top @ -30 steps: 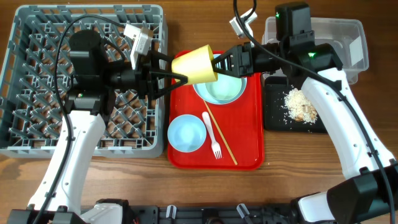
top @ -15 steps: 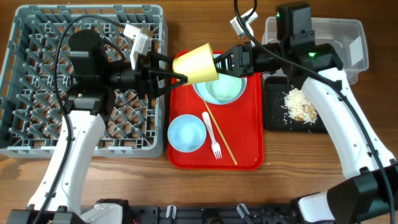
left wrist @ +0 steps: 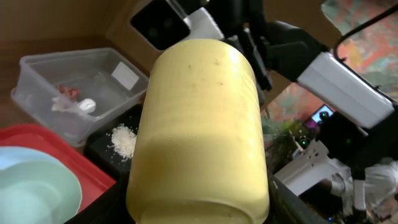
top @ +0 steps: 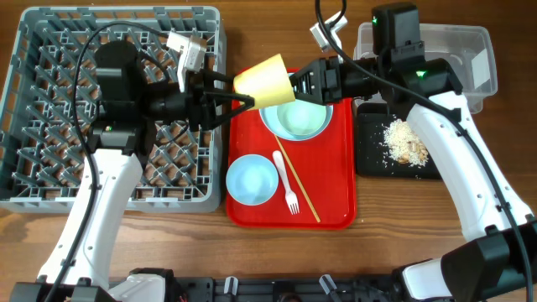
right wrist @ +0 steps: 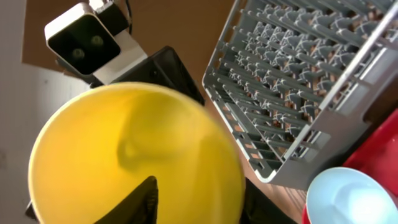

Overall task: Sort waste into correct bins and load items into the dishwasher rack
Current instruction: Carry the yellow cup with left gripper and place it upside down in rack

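Note:
My left gripper needs to tip and lower to the left in the overhead view and release the cup on the rack's near wires, since they lie below it.
The small yellow cup hangs on its side in the air over the back left part of the red tray. My right gripper is opening at its rim, one finger inside the mouth. My left gripper has a finger pressed on each side of the cup's base end. One pale mint bowl, the pale-blue plate, the white fork and the chopstick lie on the red tray.
The clear tub at the back right holds the red wrapper and white tissue. The black tray in front of it holds beige scraps. The rack shows no dishes in it.
The cup has shifted slightly toward the back, with both grippers staying at it. Nothing else has moved.

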Robot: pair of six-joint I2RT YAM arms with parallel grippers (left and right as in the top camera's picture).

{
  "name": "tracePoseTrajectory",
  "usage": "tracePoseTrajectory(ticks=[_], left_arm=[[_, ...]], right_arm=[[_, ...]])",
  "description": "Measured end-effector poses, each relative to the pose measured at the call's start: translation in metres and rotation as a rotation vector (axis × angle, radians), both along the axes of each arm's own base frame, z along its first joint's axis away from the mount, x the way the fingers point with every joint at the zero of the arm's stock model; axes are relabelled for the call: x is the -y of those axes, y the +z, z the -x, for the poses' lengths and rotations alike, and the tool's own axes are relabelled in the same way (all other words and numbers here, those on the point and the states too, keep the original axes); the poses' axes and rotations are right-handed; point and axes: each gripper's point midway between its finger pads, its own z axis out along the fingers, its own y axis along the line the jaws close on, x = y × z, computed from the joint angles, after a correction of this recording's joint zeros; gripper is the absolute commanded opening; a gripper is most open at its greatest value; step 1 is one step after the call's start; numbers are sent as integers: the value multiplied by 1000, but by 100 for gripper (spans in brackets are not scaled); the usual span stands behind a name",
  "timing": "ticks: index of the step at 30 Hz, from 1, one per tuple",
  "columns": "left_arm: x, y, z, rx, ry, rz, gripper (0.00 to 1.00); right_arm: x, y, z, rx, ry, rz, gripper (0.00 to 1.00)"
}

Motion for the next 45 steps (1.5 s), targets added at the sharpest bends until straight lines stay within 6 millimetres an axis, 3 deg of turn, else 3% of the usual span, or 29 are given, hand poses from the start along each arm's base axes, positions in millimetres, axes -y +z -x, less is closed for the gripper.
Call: tracePoseTrajectory(ticks=[5,8,13,20,24,28,37,41,45], left_arm=[[-5,-12,-8,-69,66,-29,52],[-21,-24,-20,-128,155,-57,49],[-49,-41,-38,-206,307,-104,43],[-91,-98,-52,-413,594,-304,25],[-112,-125,-47,-505,716,-429,21],[-130,-131,-30,-549,811,-529,14],[-178,-96,14,-571,1043,-757,13],[-194,-102,26,-604,1097,-849,4],[-207,-109,35,-631,1141,-930,4]], right_arm=[[11,-6,-13,-22,-70,34,53],[22,-13,-25,-28,-140,76,55],[44,-45,-41,-97,-300,243,57],[71,-79,-47,-133,-429,449,57],[87,-95,-43,-152,-472,558,57],[98,-104,-42,-140,-489,636,57],[108,-110,-42,-119,-499,699,57],[114,-115,-39,-128,-507,737,57],[124,-120,-38,-129,-531,796,57]])
